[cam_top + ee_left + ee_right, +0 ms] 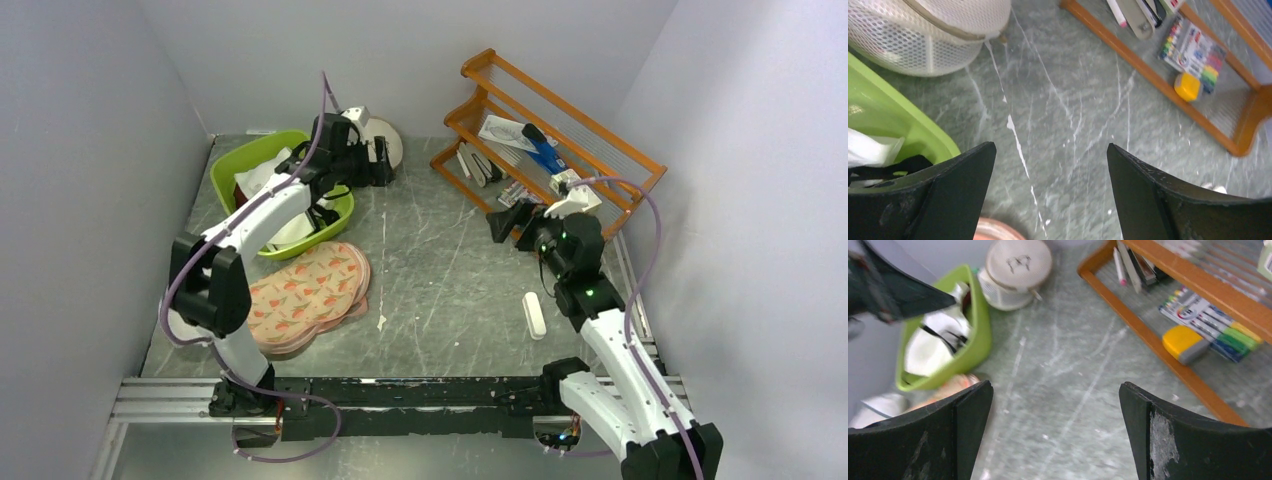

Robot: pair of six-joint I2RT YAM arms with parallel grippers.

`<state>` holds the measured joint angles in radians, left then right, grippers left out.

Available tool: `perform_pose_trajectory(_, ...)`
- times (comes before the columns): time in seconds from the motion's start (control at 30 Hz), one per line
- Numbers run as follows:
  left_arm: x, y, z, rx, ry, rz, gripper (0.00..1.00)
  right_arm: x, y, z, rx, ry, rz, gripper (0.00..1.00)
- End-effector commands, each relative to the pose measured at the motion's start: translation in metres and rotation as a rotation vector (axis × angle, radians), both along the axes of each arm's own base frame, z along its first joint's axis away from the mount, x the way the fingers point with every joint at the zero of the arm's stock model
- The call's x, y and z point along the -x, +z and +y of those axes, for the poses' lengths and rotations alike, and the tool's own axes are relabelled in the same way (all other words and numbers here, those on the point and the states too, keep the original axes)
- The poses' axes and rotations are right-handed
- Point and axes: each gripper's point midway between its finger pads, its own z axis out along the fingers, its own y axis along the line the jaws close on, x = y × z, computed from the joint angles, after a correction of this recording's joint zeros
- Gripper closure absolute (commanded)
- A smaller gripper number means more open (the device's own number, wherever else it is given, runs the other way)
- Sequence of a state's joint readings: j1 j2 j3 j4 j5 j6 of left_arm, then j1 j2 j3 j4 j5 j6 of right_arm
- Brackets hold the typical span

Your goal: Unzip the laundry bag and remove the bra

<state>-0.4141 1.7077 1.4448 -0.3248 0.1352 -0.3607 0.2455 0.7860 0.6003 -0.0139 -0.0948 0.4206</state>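
I will move my left gripper down and outward next, onto the near end of the bag's beige rim (pixel 990 36), because the gripper is open over bare table.
The laundry bag (pixel 388 140) is a small round white mesh drum at the back of the table, just right of the green basin (pixel 232 172). Its face with the black bra outline shows in the right wrist view (pixel 1017 265); its mesh side fills the top left of the left wrist view (pixel 918 40). My left gripper (pixel 378 165) hangs open and empty just in front of the bag, over bare table (pixel 1050 150). My right gripper (pixel 500 222) is open and empty over mid-table (pixel 1055 387), well to the right of the bag. The red bra is hidden.
The green basin (pixel 977 330) holds white garments with a black strap. Peach fruit-printed pads (pixel 310 288) lie front left. A wooden rack (pixel 600 140) with markers (pixel 1208 320) and a yellow block (pixel 1188 86) stands back right. A white stick-like object (pixel 534 315) lies front right.
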Motion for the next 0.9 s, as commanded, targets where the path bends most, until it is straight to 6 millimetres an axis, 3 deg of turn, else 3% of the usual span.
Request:
perform_pose_trajectory(0.0,-0.039,-0.006,0.005,0.020,0.196,0.001,0.06,-0.005,0.047,0.008,-0.248,-0.065,0.097,0.00)
perform_pose_trajectory(0.2,-0.073,-0.030,0.020,-0.038,0.355,0.000,0.06,0.002,0.068,0.013,-0.425,-0.144,0.289,0.00)
perform_pose_trajectory(0.27,-0.079,-0.037,0.020,-0.037,0.366,-0.006,0.06,0.005,0.087,0.013,-0.466,-0.157,0.302,0.00)
perform_pose_trajectory(0.43,-0.084,-0.058,0.023,-0.016,0.377,0.040,0.07,0.015,0.104,0.020,-0.533,-0.133,0.343,0.00)
perform_pose_trajectory(0.6,-0.087,-0.063,0.022,-0.006,0.366,0.048,0.06,0.015,0.126,0.020,-0.521,-0.111,0.286,0.00)
perform_pose_trajectory(0.87,-0.102,-0.078,0.028,-0.063,0.378,0.076,0.06,0.005,0.106,-0.004,-0.336,-0.179,0.196,0.00)
